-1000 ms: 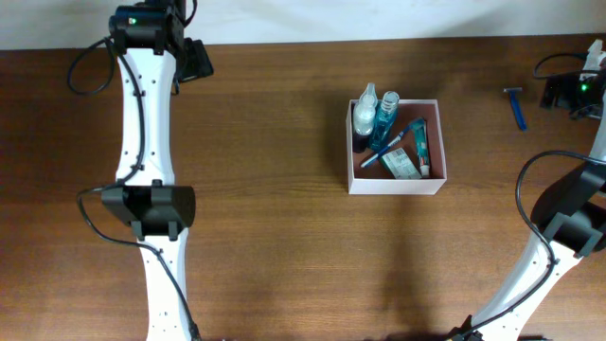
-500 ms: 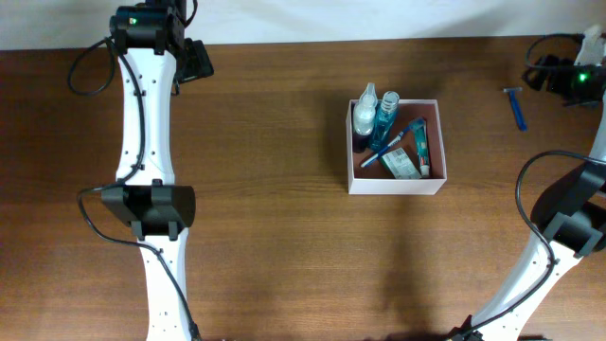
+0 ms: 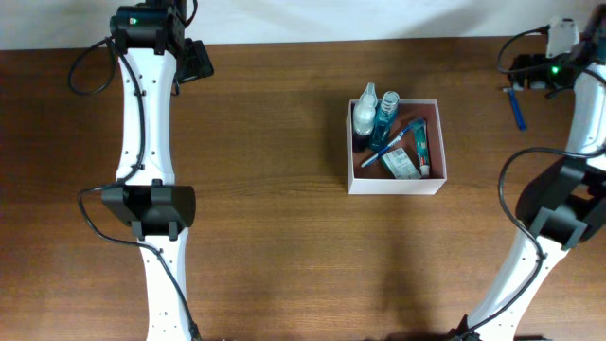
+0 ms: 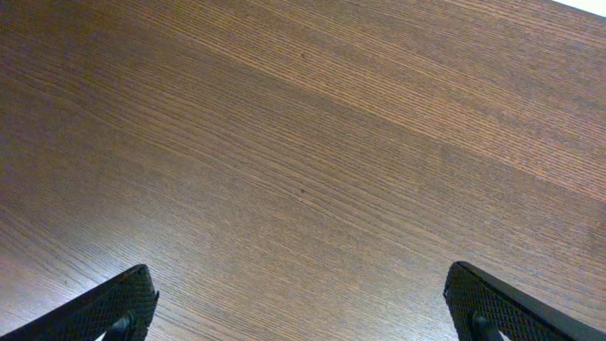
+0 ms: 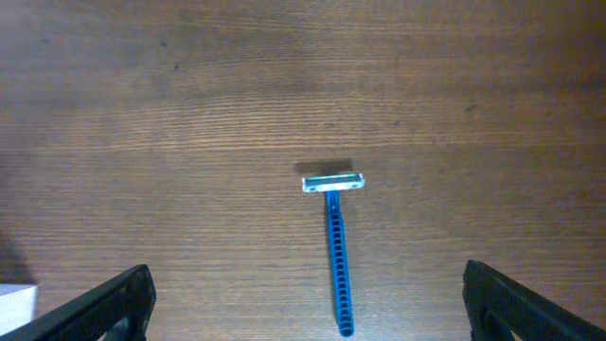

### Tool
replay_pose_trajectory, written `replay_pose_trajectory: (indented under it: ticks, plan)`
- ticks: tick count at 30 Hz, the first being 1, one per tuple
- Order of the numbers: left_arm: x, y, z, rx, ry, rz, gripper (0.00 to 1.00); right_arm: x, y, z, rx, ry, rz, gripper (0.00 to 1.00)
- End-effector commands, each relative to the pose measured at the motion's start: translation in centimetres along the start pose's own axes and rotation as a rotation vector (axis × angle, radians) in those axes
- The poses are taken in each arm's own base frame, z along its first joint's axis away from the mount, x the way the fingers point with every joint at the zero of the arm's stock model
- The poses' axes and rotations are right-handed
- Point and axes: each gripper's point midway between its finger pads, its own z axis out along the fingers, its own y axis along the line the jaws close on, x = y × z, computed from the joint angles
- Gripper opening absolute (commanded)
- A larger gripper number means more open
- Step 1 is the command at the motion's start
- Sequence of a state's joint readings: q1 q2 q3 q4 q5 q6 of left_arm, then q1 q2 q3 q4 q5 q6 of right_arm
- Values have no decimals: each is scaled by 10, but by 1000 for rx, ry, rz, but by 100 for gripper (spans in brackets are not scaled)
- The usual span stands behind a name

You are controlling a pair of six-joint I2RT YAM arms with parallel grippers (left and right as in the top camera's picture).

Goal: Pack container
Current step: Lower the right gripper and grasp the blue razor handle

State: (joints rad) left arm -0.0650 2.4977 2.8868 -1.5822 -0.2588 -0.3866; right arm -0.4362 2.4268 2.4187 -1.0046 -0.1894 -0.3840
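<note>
My right gripper lowers next until its fingers are on either side of the razor's handle, and only then does it grab.
The container [image 3: 396, 186] is a square white-walled box with a reddish-pink inside, right of the table's middle. It holds two bottles [image 3: 375, 113], tubes and other small toiletries. A blue razor [image 3: 517, 108] lies on the table to its right, near the back edge. My right gripper [image 3: 520, 75] hangs over the razor's head end. In the right wrist view the razor [image 5: 336, 260] lies between the wide-apart fingers of my right gripper [image 5: 305, 277], which is open and empty. My left gripper [image 3: 197, 61] is at the far left back; the left wrist view shows it [image 4: 298, 275] open over bare wood.
The table is dark brown wood [image 3: 284, 246]. Both white arms reach in from the front edge, left [image 3: 151, 204] and right [image 3: 559, 218]. A white corner [image 5: 14, 305] shows at the lower left of the right wrist view.
My right gripper has moved left along the back edge, from the far right corner to above the razor. The left arm and the container have not moved.
</note>
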Motion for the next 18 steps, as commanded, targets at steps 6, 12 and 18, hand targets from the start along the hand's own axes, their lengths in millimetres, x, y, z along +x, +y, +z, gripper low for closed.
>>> replay_pose_trajectory:
  ticks: [6, 12, 18]
  plan:
    - [1, 0, 3, 1, 7, -10, 99, 10, -17, 12, 94, 52, -27, 99]
    - [1, 0, 3, 1, 7, -9, 99, 34, -19, 38, 72, 120, -11, 99]
    - [1, 0, 3, 1, 7, -10, 99, 53, -19, 58, 61, 172, -1, 99]
